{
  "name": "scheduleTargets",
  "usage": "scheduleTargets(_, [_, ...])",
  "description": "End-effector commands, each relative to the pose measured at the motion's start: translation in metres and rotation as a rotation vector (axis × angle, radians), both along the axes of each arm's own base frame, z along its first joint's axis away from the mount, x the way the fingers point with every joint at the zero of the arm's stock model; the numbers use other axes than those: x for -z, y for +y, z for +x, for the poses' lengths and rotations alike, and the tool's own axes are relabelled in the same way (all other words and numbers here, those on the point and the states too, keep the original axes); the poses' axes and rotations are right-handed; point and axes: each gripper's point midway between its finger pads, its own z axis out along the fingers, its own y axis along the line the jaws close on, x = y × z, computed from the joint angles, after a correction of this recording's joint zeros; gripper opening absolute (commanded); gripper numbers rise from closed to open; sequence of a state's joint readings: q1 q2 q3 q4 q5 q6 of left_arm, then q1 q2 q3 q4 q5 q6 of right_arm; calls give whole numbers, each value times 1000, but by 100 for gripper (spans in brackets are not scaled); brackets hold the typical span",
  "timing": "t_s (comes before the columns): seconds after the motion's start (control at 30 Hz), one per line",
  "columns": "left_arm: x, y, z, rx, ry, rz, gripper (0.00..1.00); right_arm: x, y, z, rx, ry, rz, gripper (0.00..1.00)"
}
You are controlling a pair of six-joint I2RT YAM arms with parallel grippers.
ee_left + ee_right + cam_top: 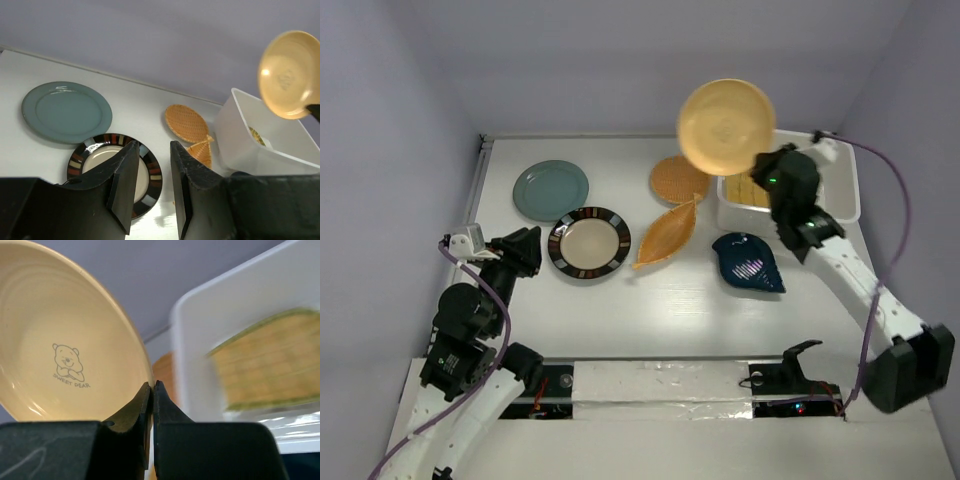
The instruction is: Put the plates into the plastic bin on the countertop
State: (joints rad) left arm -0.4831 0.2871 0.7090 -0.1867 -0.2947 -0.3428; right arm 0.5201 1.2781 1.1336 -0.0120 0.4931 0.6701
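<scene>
The yellow round plate (727, 125) is hanging beside the opening of the bin, so I will next move my right gripper to the right in the top view and down over the bin.
My right gripper (761, 167) is shut on the rim of the yellow round plate (727, 125) and holds it tilted in the air, left of and above the white plastic bin (850, 192). The right wrist view shows the pinch (152, 386) on the plate (60, 340). A yellow woven squarish plate (270, 360) lies in the bin (197, 335). On the countertop (650, 310) lie the teal plate (551, 189), dark-rimmed cream plate (589, 243), orange woven round plate (678, 180), leaf-shaped plate (667, 235) and dark blue plate (748, 262). My left gripper (525, 250) is open and empty, left of the cream plate (90, 160).
Pale lilac walls (400, 150) close in the countertop at the left, back and right. A purple cable (905, 205) arcs from the right arm past the bin's right side. A taped strip (660, 380) runs along the near edge between the arm bases.
</scene>
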Motion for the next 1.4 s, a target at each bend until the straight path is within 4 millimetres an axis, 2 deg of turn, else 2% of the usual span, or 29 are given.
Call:
scheduleTargets(0.0, [-8,-11,2,50,-17,-1,29,9,-127,-15,248,16,-9,0])
scheduleTargets(0.13, [-8,-15,2,70,-18,6,29,35,-197,-23,382,85,-45,0])
scheduleTargets(0.27, [-5,-20,3,92,-7,17,30,70,-224,-14,411,202,-79,0])
scheduleTargets(0.33, [-4,-20,3,92,-3,21,30,76,-229,-5,401,219,-76,0])
scheduleTargets(0.37, [-3,-20,3,92,-2,21,30,90,-229,2,390,261,-90,0])
scheduleTargets(0.4, [-4,-19,2,92,-4,20,30,94,-234,6,394,280,-93,0])
scheduleTargets(0.43, [-4,-19,2,92,-6,19,30,90,-234,12,386,283,-97,0])
scheduleTargets(0.47, [-4,-19,1,92,-4,20,30,102,-235,17,379,320,-111,0])
scheduleTargets(0.57, [-4,-18,1,91,-7,18,30,112,-231,26,348,355,-114,2])
scheduleTargets(0.67, [-4,-18,0,91,-9,19,31,121,-232,28,351,376,-116,21])
scheduleTargets(0.7, [-3,-18,1,89,-5,21,31,116,-233,26,355,363,-116,36])
scheduleTargets(0.77, [-3,-18,1,91,-3,22,31,107,-232,22,355,331,-110,49])
scheduleTargets(0.8, [-3,-19,2,91,-1,23,31,91,-231,17,358,291,-107,56])
scheduleTargets(0.83, [-3,-19,2,91,-2,23,31,84,-228,14,346,274,-101,58])
scheduleTargets(0.87, [-3,-19,2,91,-2,23,31,75,-225,12,333,244,-88,58])
scheduleTargets(0.9, [-3,-19,2,92,-2,23,31,77,-220,7,312,235,-77,58])
scheduleTargets(0.93, [-3,-19,2,90,-2,24,31,60,-212,-2,281,178,-59,58])
scheduleTargets(0.97, [-3,-19,2,91,-1,23,31,51,-194,-5,240,136,-48,53])
scheduleTargets(1.0, [-3,-19,3,91,1,25,31,62,-182,-13,212,138,-45,26])
scheduleTargets(1.03, [-3,-19,3,89,0,23,30,59,-167,-20,182,114,-38,15])
scheduleTargets(1.07, [-3,-19,3,89,1,24,30,46,-151,-31,153,62,4,7])
scheduleTargets(1.1, [-2,-19,4,88,4,25,30,46,-111,-41,55,49,24,0])
scheduleTargets(1.13, [-2,-19,4,86,7,25,30,64,-95,-50,27,69,38,0])
scheduleTargets(1.17, [-2,-19,4,85,7,26,30,60,-78,-61,5,48,114,0])
scheduleTargets(1.2, [-1,-19,5,85,12,29,27,60,-44,-74,-74,32,160,0])
scheduleTargets(1.23, [-1,-20,6,86,14,28,24,66,-36,-80,-66,23,204,0])
scheduleTargets(1.3, [-1,-21,7,88,15,30,10,97,-13,-93,-85,51,326,0])
scheduleTargets(1.33, [-1,-21,7,88,14,28,7,109,6,-103,-126,79,344,0])
scheduleTargets(1.37, [-1,-21,7,86,15,29,4,120,10,-104,-96,103,367,0])
